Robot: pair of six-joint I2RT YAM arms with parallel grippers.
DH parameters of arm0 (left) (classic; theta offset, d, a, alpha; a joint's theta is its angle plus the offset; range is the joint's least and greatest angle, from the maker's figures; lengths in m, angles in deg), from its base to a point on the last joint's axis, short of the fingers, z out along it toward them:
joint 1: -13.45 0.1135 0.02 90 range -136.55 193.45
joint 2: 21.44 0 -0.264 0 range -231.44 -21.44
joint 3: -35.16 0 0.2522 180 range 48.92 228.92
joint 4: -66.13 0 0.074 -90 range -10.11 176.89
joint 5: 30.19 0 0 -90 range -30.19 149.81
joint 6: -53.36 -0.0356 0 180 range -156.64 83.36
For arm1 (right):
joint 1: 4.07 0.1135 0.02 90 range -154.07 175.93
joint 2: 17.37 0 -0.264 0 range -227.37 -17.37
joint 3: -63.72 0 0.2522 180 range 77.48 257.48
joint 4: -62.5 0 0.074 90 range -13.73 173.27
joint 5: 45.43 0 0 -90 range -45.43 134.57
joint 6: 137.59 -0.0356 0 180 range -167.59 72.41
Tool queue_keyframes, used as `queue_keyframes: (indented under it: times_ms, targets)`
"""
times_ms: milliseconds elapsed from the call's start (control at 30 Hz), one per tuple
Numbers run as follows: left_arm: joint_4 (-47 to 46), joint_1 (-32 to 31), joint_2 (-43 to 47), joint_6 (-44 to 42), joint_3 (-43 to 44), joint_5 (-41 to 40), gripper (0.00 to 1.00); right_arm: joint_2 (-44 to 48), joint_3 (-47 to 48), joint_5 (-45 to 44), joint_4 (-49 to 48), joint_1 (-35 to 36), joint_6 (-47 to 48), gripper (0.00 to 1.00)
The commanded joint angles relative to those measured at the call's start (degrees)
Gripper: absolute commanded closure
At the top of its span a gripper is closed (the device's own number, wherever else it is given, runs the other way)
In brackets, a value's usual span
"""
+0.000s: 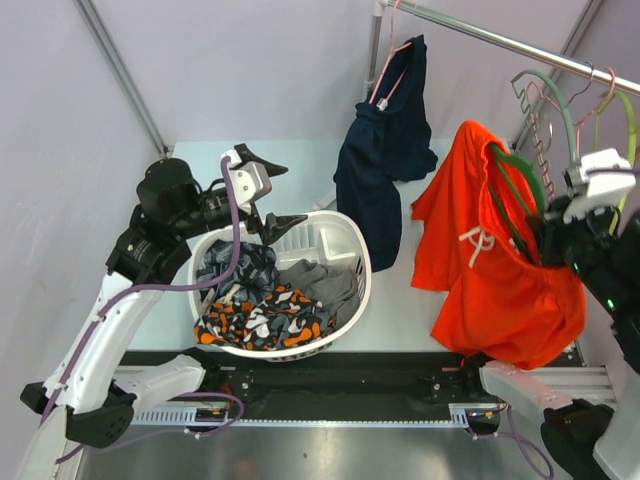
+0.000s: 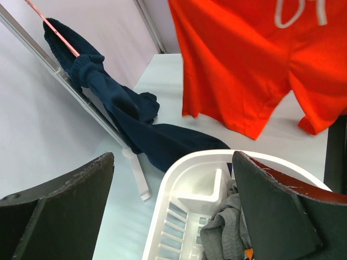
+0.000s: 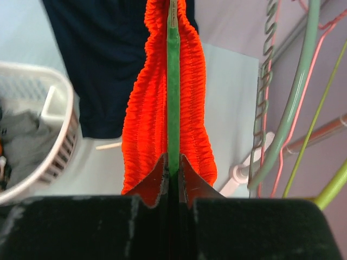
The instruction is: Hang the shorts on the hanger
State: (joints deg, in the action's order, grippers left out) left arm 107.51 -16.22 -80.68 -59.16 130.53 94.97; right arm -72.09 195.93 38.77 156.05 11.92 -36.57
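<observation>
My right gripper should next carry the hanger to the left in the top view and release it by the navy garment, since empty bar lies outward there.
The orange-red shorts (image 1: 490, 270) hang in the air at the right, their waistband draped over the dark green hanger (image 1: 522, 182), white drawstring showing. My right gripper (image 1: 548, 228) is shut on the hanger. In the right wrist view its jaws (image 3: 173, 162) pinch the green hanger bar (image 3: 173, 81), with the gathered waistband (image 3: 143, 108) on both sides of it. My left gripper (image 1: 285, 195) hovers open and empty over the far rim of the basket. In the left wrist view its gap (image 2: 173, 160) frames the basket corner, and the shorts (image 2: 244, 65) hang beyond.
A white laundry basket (image 1: 357, 250) at the table's front left holds a patterned cloth (image 1: 262, 318) and grey clothing. A navy garment (image 1: 385, 150) hangs on a pink hanger from the metal rail (image 1: 500, 42). Spare pink and lime hangers (image 1: 585, 105) hang at the far right.
</observation>
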Motion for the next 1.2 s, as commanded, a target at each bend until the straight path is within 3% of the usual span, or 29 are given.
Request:
queue_keyframes:
  times_ms: [0, 167, 433, 1167]
  targets:
    - [-0.11, -0.12, 2.37, 0.55, -1.35, 0.18, 0.05, -7.32, 0.46, -7.55, -20.97, -0.26, -5.92, 1.00]
    - [0.59, -0.12, 4.84, 0.11, -3.47, -1.40, 0.05, -14.09, 1.16, -11.15, -31.25, -0.26, -10.76, 1.00]
    - [1.12, -0.21, 6.94, 0.55, -5.22, -2.72, 0.05, -27.63, 5.73, -15.02, -38.99, -0.26, -17.26, 1.00]
    - [2.44, -0.12, 8.00, 1.52, -7.42, -6.15, 0.05, -45.38, 13.64, -15.99, -44.90, 0.09, -19.73, 1.00]
